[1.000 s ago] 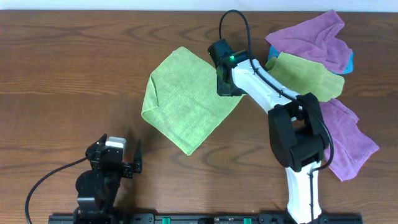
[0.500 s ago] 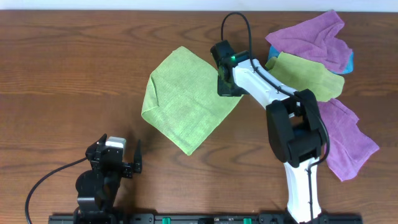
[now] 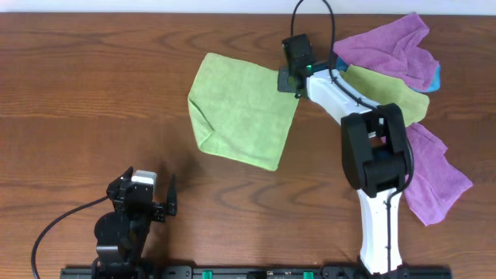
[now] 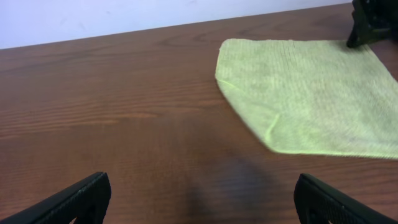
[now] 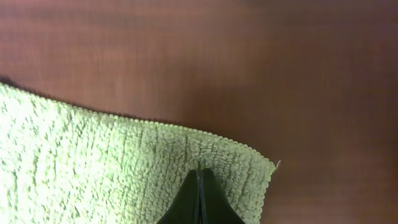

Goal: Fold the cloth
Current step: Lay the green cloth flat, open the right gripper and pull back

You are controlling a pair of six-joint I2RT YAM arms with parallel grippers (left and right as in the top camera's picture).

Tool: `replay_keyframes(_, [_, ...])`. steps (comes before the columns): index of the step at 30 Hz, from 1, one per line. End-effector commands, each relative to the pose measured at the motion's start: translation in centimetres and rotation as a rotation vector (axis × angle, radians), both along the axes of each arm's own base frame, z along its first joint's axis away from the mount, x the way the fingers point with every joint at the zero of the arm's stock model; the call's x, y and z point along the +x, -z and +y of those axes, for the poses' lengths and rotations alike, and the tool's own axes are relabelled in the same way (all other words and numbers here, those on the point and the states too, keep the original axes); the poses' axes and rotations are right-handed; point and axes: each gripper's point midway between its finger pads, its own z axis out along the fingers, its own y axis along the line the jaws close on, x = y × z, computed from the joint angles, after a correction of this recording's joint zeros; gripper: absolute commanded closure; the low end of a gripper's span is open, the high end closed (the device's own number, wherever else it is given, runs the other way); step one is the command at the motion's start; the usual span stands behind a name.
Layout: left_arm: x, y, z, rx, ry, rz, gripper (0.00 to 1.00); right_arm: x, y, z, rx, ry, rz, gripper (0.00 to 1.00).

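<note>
My right gripper drags the corner under its shut fingers a little across the table toward the duller yellow-green cloth next, then lifts off and opens, since the cloth's near edge lies slanted.
The bright lime-green cloth [image 3: 240,115] lies on the table, folded over along its left edge. It also shows in the left wrist view [image 4: 311,93] and the right wrist view [image 5: 93,168]. My right gripper [image 3: 291,77] is shut on the cloth's upper right corner, fingers pinched together in the right wrist view [image 5: 199,193]. My left gripper [image 3: 159,203] is open and empty near the table's front left, well away from the cloth; its fingertips frame bare table in the left wrist view [image 4: 199,202].
A duller yellow-green cloth [image 3: 387,93], purple cloths [image 3: 391,46] [image 3: 434,174] and a bit of blue cloth [image 3: 436,76] lie at the right, under and beside the right arm. The table's far edge is just behind the cloth.
My right gripper has pulled the cloth's corner up and to the right, toward the back. The cloth has turned and shifted with it. The left arm has not moved.
</note>
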Motion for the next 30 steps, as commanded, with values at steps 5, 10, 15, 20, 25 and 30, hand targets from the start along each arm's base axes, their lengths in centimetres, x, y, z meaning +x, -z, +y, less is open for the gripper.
replay_keyframes(5, [-0.1, 1.0, 0.2, -0.004, -0.018, 0.025, 0.05, 2.0, 1.2, -1.0, -0.015, -0.043, -0.067, 0.99])
replay_keyframes(10, [-0.1, 1.0, 0.2, -0.004, -0.018, 0.024, 0.05, 1.9, -2.6, 0.8, 0.046, -0.090, -0.091, 0.99])
replay_keyframes(15, [-0.1, 1.0, 0.2, -0.004, -0.018, 0.025, 0.05, 1.2, -10.9, 1.2, 0.072, -0.102, -0.184, 0.99])
replay_keyframes(20, [-0.1, 1.0, 0.2, -0.004, -0.018, 0.025, 0.04, -3.2, -18.4, 0.9, 0.078, -0.122, -0.185, 0.99])
replay_keyframes(25, [-0.1, 1.0, 0.2, -0.004, -0.018, 0.025, 0.05, -11.5, -21.0, 1.5, 0.075, -0.161, -0.011, 0.93])
replay_keyframes(30, [-0.1, 1.0, 0.2, -0.003, -0.018, 0.024, 0.05, -19.3, -18.5, 1.8, 0.014, -0.181, 0.270, 0.03])
